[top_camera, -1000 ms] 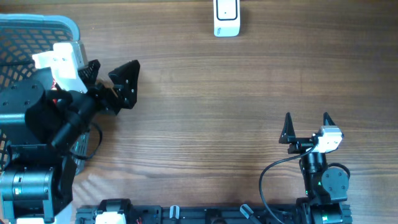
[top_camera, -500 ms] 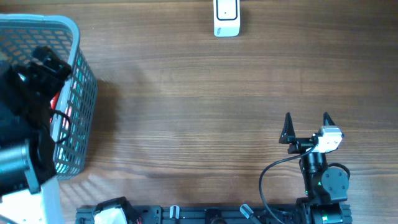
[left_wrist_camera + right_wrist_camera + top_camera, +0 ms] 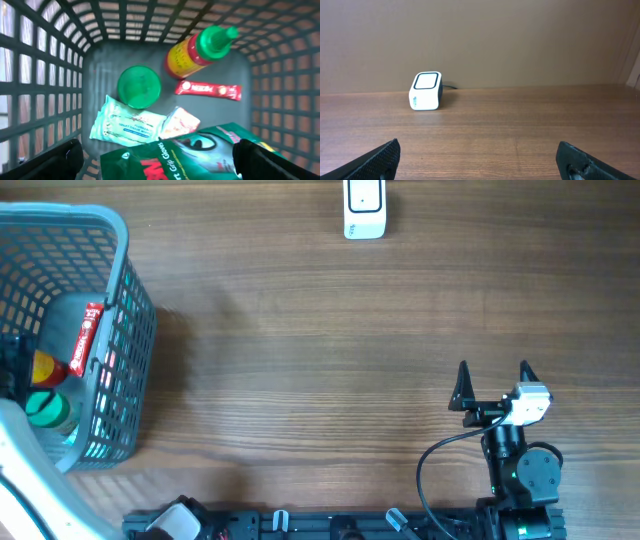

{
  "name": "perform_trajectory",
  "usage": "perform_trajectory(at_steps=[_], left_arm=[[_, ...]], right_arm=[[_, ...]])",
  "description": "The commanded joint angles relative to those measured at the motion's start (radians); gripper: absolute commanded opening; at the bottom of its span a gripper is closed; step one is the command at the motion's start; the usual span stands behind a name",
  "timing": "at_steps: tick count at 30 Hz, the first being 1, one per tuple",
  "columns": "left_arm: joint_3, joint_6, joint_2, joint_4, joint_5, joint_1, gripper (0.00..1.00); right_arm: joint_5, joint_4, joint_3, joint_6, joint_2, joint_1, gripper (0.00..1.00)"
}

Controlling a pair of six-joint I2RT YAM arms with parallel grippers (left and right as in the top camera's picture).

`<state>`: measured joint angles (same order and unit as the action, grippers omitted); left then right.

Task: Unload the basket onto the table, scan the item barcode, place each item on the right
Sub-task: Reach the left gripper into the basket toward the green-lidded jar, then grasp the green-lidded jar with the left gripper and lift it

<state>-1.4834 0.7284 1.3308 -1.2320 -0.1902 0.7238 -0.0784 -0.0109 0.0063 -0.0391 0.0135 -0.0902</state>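
Observation:
I will next lower my left gripper deeper into the basket (image 3: 128,310), over the round green lid (image 3: 46,409). The basket's bare bottom beside it leaves room for my open fingers.
The white barcode scanner (image 3: 364,208) stands at the table's far edge, and it shows ahead in the right wrist view (image 3: 425,90). The items lie in the grey mesh basket (image 3: 128,310) at the left. They include a red sauce bottle with a green cap (image 3: 200,50), a jar with a green lid (image 3: 139,87), a red sachet (image 3: 207,90), a pale wipes packet (image 3: 127,125) and a green gloves pack (image 3: 200,155). My left gripper (image 3: 160,167) hangs open inside the basket, just above the gloves pack and holding nothing. My right gripper (image 3: 493,385) rests open and empty near the front right.
The basket's walls (image 3: 45,75) close in around the left gripper on all sides. A small pink packet (image 3: 180,122) lies between the wipes and the gloves pack. A black cable (image 3: 430,470) loops beside the right arm's base.
The left arm swung from beside the basket's right wall to over the basket, leaving most of the overhead view. Basket contents now show. The right arm has not moved.

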Motion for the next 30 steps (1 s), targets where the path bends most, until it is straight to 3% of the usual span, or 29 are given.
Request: perform_trajectory(at_steps=[1,10,24,30], left_arm=[[-0.007,0.019,0.101,-0.007,-0.006,0.008,1.00],[0.021,0.020,0.253,-0.029,-0.069,0.048,1.00],[0.268,0.020,0.274,0.246,-0.024,0.084,1.00],[0.297,0.020,0.296,0.328,-0.024,0.084,1.00]], right_arm=[[0.013,-0.002,-0.001,0.011,-0.006,-0.004,0.99],[0.013,-0.002,-0.001,0.011,-0.006,-0.004,1.00],[0.013,-0.002,-0.001,0.011,-0.006,-0.004,1.00],[0.013,-0.002,-0.001,0.011,-0.006,-0.004,1.00]])
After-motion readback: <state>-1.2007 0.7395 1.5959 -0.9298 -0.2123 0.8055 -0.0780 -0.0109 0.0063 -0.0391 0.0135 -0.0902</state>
